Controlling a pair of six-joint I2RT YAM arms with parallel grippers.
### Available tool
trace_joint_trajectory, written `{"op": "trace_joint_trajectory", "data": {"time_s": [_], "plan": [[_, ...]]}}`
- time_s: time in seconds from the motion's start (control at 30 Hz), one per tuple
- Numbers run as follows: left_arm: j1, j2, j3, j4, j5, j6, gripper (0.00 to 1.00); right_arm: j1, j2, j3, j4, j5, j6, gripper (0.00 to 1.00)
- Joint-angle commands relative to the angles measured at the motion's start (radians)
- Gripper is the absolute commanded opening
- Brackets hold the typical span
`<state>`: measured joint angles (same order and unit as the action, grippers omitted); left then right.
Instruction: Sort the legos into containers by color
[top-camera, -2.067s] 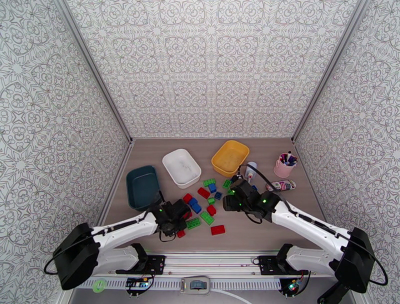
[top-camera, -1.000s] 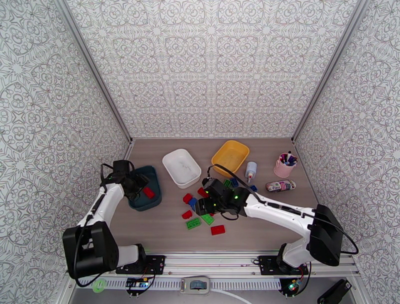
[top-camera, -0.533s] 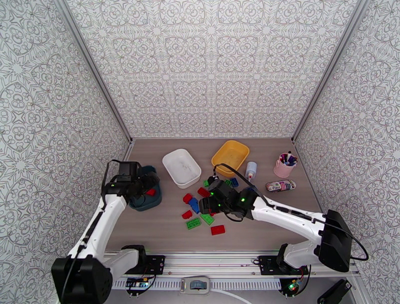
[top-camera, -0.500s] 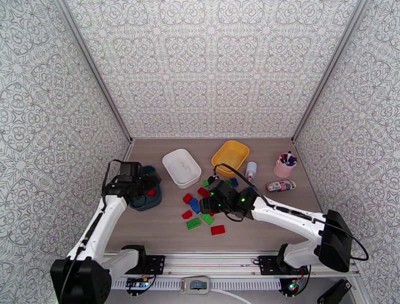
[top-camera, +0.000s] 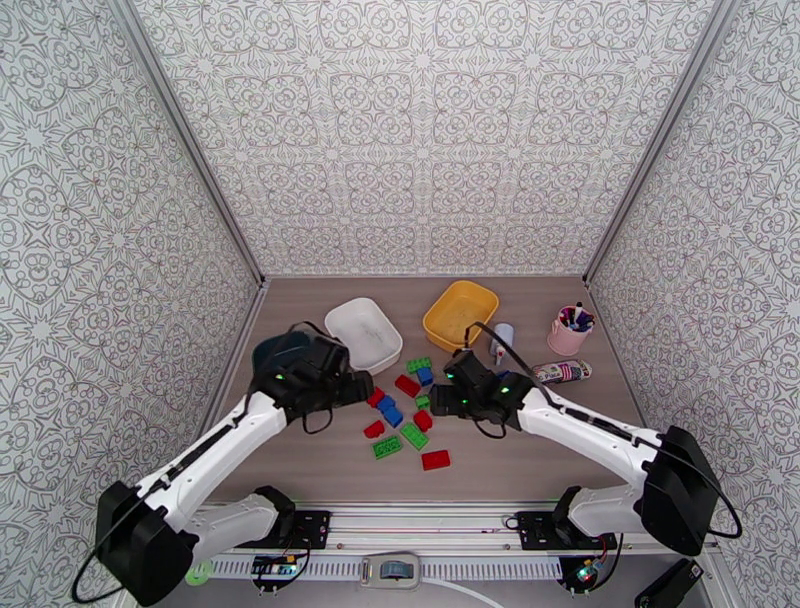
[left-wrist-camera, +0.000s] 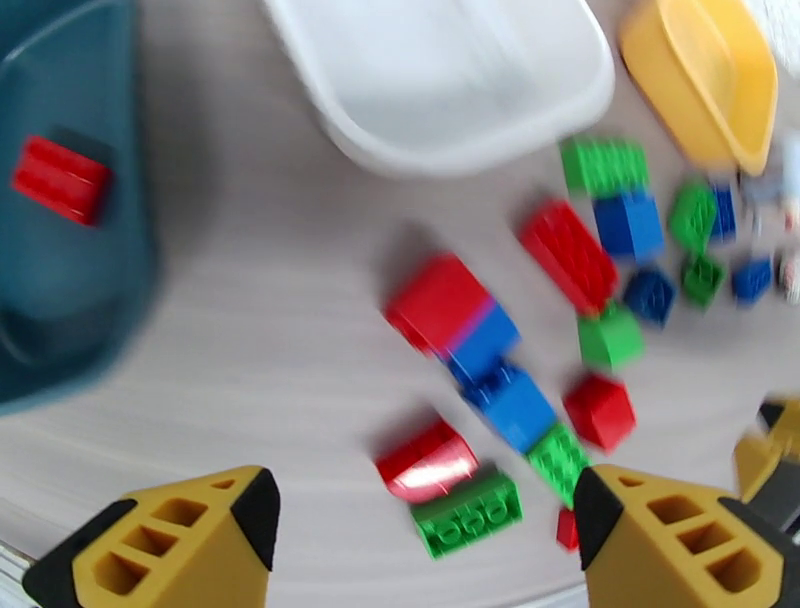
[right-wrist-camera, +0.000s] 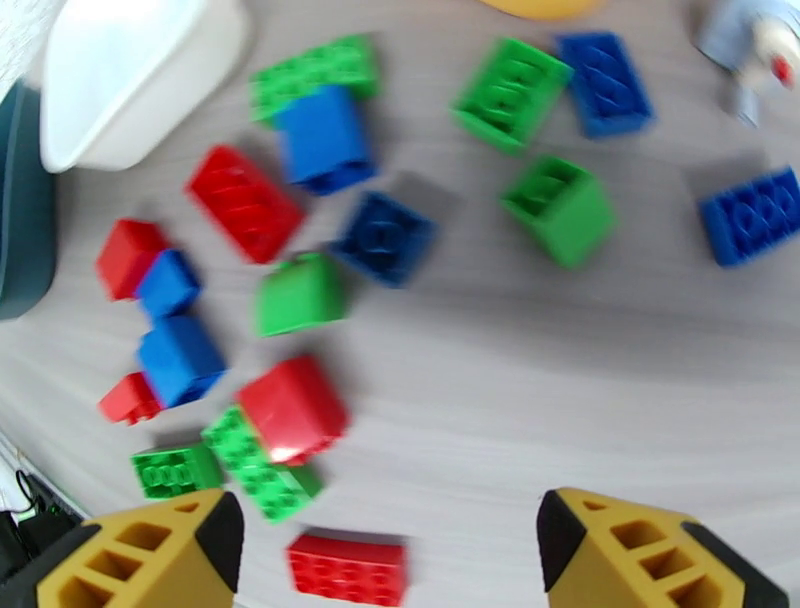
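Note:
My left gripper should next move back past the green bricks and down over the ends of a red brick, because that brick lies apart from the others, off to the right of the gripper.
Several red, green and blue legos lie loose mid-table, among them a red brick (top-camera: 435, 459) and a green one (top-camera: 387, 446). The dark teal tray (top-camera: 277, 351) holds one red brick (left-wrist-camera: 60, 178). Beside it stand the white tray (top-camera: 363, 333) and the yellow tray (top-camera: 460, 315). My left gripper (top-camera: 352, 385) hovers open at the pile's left edge, between the teal tray and the legos, with nothing between its fingers (left-wrist-camera: 170, 545). At the pile's right side my right gripper (top-camera: 440, 400) is open and empty, above a red brick (right-wrist-camera: 293, 407) and green bricks (right-wrist-camera: 560, 208).
A white bottle (top-camera: 501, 342) lies on its side right of the yellow tray. A pink cup of pens (top-camera: 570, 330) and a small can lying on its side (top-camera: 560, 372) sit at the far right. Patterned walls close in the table on three sides.
My left arm has swung from over the teal tray to the pile's left edge, leaving a red brick in that tray. My right gripper has shifted right, off the pile's middle.

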<state>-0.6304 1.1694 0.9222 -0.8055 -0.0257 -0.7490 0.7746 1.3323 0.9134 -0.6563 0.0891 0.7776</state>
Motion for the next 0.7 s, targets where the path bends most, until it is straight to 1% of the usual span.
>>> {"op": "trace_joint_trajectory", "data": {"time_s": [0.0,0.13,0.2,0.33,0.53,0.67], "plan": [[-0.119,0.009,-0.002,-0.031,-0.038,-0.138,0.82,-0.045,-0.058,-0.054,-0.062,-0.012,-0.010,0.84],[-0.265,0.046,-0.029,0.003,-0.035,-0.273,0.84,-0.142,-0.121,-0.120,-0.097,-0.028,-0.031,0.86],[-0.327,0.086,-0.025,0.014,-0.031,-0.318,0.86,-0.190,-0.145,-0.141,-0.105,-0.048,-0.048,0.86],[-0.429,0.199,0.001,0.052,-0.007,-0.375,0.88,-0.228,-0.187,-0.156,-0.125,-0.047,-0.067,0.87],[-0.509,0.411,0.121,0.083,0.050,-0.366,0.89,-0.241,-0.221,-0.165,-0.137,-0.038,-0.068,0.87],[-0.524,0.504,0.159,0.127,0.108,-0.358,0.89,-0.244,-0.247,-0.177,-0.154,-0.024,-0.064,0.87]]}}
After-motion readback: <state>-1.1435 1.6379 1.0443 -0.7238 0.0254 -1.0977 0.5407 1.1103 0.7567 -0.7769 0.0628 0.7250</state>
